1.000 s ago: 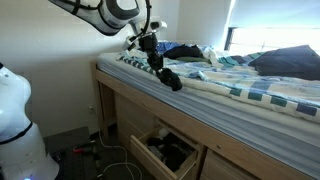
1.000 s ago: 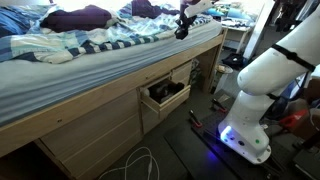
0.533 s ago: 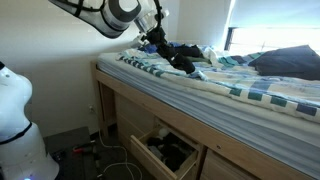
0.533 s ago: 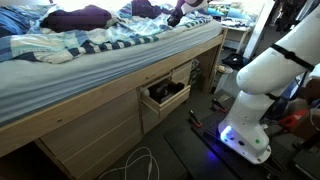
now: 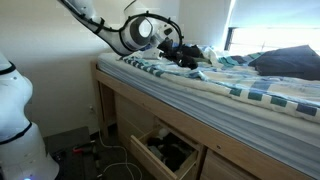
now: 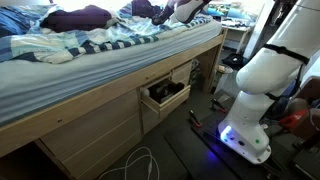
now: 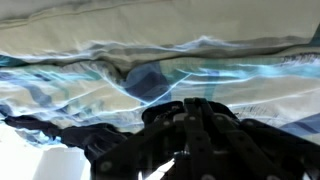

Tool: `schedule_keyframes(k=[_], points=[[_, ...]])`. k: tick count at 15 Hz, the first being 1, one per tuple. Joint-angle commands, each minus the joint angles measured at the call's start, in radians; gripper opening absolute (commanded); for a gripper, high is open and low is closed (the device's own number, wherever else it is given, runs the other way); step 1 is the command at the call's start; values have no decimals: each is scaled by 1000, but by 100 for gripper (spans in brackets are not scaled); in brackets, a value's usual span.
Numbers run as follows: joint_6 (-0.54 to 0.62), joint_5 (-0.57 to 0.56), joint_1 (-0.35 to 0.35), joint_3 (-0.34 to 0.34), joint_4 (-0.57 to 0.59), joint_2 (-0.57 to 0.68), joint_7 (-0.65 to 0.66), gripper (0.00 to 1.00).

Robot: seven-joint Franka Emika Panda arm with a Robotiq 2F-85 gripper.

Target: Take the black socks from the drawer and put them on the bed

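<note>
The bed is right below the black socks. My gripper should move down next onto the blue-striped white bedding and open its fingers to release the socks.
My gripper reaches over the bed, low above the blue-striped white bedding; it also shows in an exterior view. It is shut on the black socks, a small dark bundle at the fingertips that is touching or just above the bedding. In the wrist view the dark fingers are closed together over the striped bedding, with dark fabric around them. The pale-wood drawer stands pulled open under the bed frame in both exterior views, with dark items inside.
A dark navy garment heap lies on the bed right behind my gripper. Dark pillows lie further along the bed. A white robot base stands beside the bed. Cables lie on the floor.
My gripper has carried the black socks from above the bed's edge further in over the bedding, toward the navy heap, and slightly higher.
</note>
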Motion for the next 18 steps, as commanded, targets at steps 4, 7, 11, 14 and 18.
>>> schedule_keyframes(k=[4, 7, 11, 14, 18], points=[[14, 80, 26, 7, 113, 188, -66, 33], [8, 100, 20, 6, 117, 192, -76, 45], [-22, 92, 14, -5, 94, 131, -57, 73], [-67, 79, 14, -14, 59, 54, -32, 95], [-145, 101, 20, -16, 10, -47, -39, 100]])
